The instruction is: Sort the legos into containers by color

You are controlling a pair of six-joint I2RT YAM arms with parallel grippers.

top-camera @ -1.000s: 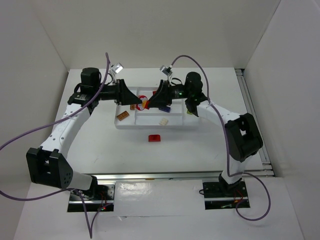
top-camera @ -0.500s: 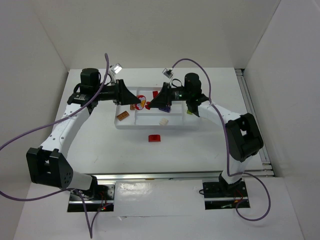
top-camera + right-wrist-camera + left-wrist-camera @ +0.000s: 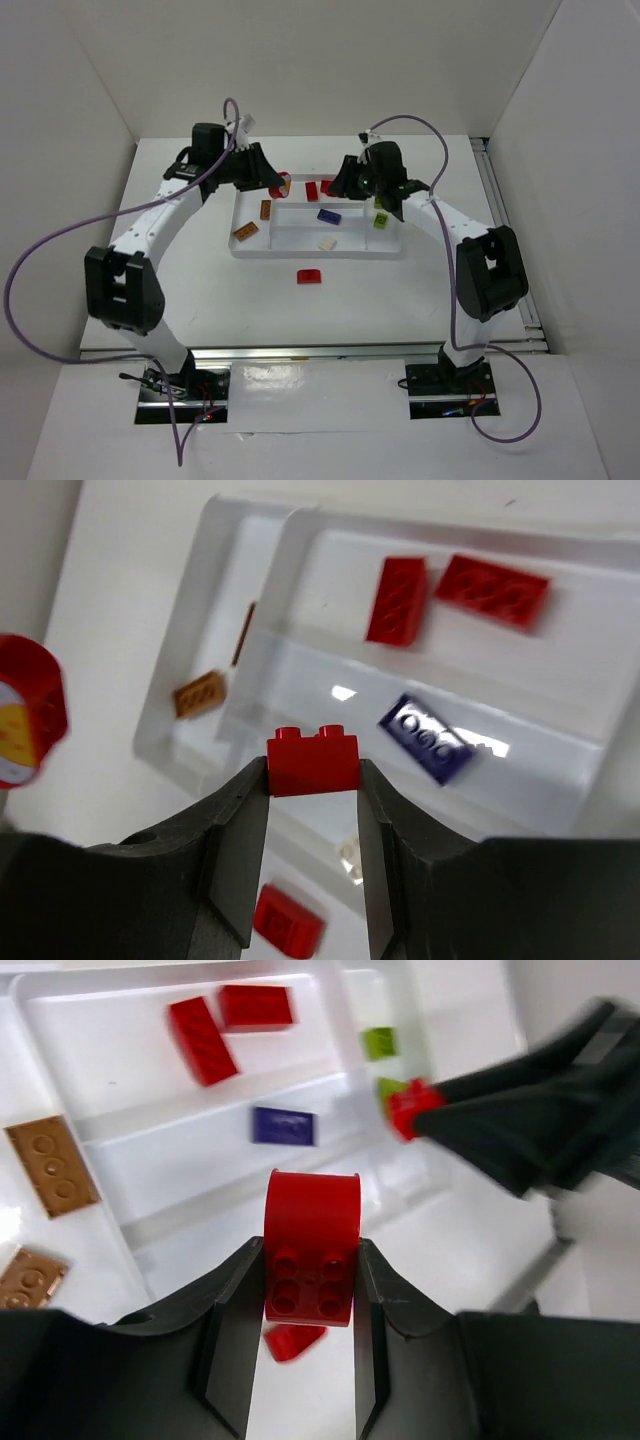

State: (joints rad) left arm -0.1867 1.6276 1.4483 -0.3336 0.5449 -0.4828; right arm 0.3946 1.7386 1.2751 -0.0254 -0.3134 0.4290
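The red curved lego goes down with my left gripper toward the open part of the far slot's bottom beside the red bricks next, for release, since that slot holds red.
My left gripper [image 3: 308,1260] is shut on a red brick with a rounded end [image 3: 311,1210]; in the top view it [image 3: 278,183] hovers over the tray's far left corner. My right gripper [image 3: 312,770] is shut on a small red two-stud brick [image 3: 312,758]; in the top view it [image 3: 338,186] is over the tray's far slot. The white tray [image 3: 316,251] holds two red bricks [image 3: 396,600] in the far slot, a blue brick [image 3: 329,216] in the middle slot, a cream brick [image 3: 327,242], two orange-brown bricks [image 3: 246,231] in the left end and two lime green bricks [image 3: 381,220] in the right end.
One loose red brick [image 3: 309,276] lies on the white table just in front of the tray. White walls close in the table at the left, back and right. Purple cables loop off both arms.
The two grippers were together over the tray's far left part. They have drawn apart, left toward the far left corner, right to the right, each with a red piece.
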